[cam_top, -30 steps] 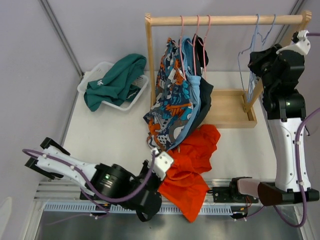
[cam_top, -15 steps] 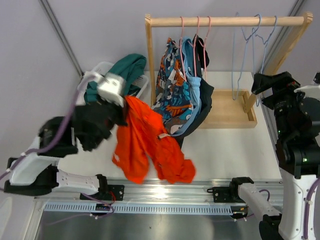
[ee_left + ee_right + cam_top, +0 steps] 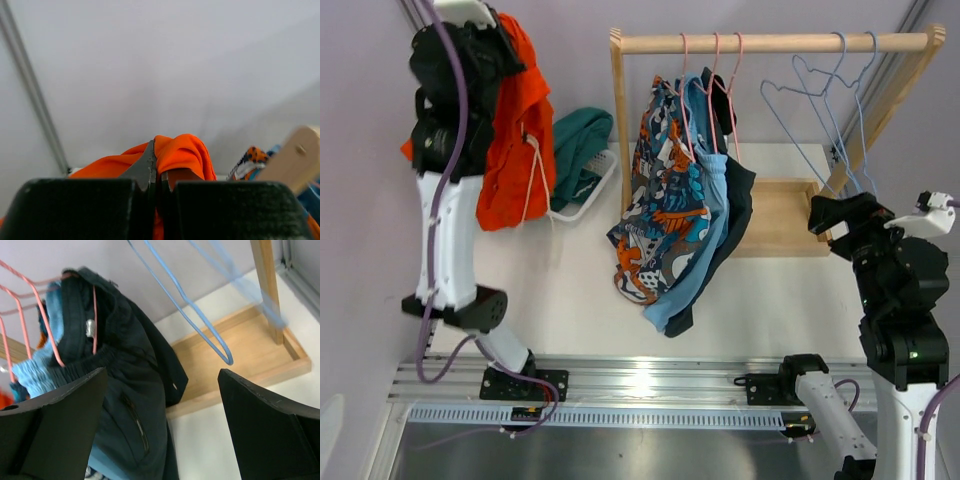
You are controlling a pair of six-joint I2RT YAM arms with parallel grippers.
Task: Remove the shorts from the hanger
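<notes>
The robot next needs to move its right gripper to the left in the top view and outward, onto the navy shorts' pink hanger's near arm (image 3: 731,112), because that pair hangs closest.
My left gripper (image 3: 492,28) is raised high at the back left and is shut on the orange-red shorts (image 3: 515,130), which hang from it above the basket. In the left wrist view the jaws (image 3: 156,150) pinch a fold of that orange fabric (image 3: 180,152). Three pairs of shorts hang on pink hangers (image 3: 712,60) on the rack: cartoon print (image 3: 665,205), light blue (image 3: 705,170) and navy (image 3: 735,200). A teal pair (image 3: 580,140) lies in the basket. My right gripper (image 3: 825,215) is open and empty, right of the rack; its wrist view faces the navy shorts (image 3: 125,390).
A white basket (image 3: 603,172) stands at the back left. The wooden rack (image 3: 770,42) has a tray base (image 3: 780,225). Two empty blue hangers (image 3: 820,100) hang tilted at the bar's right end, close above my right gripper (image 3: 161,372).
My left arm has swung up from the table's near edge to high at the back left, carrying the orange-red shorts. My right arm has dropped away from the bar, and the blue hangers swing.
</notes>
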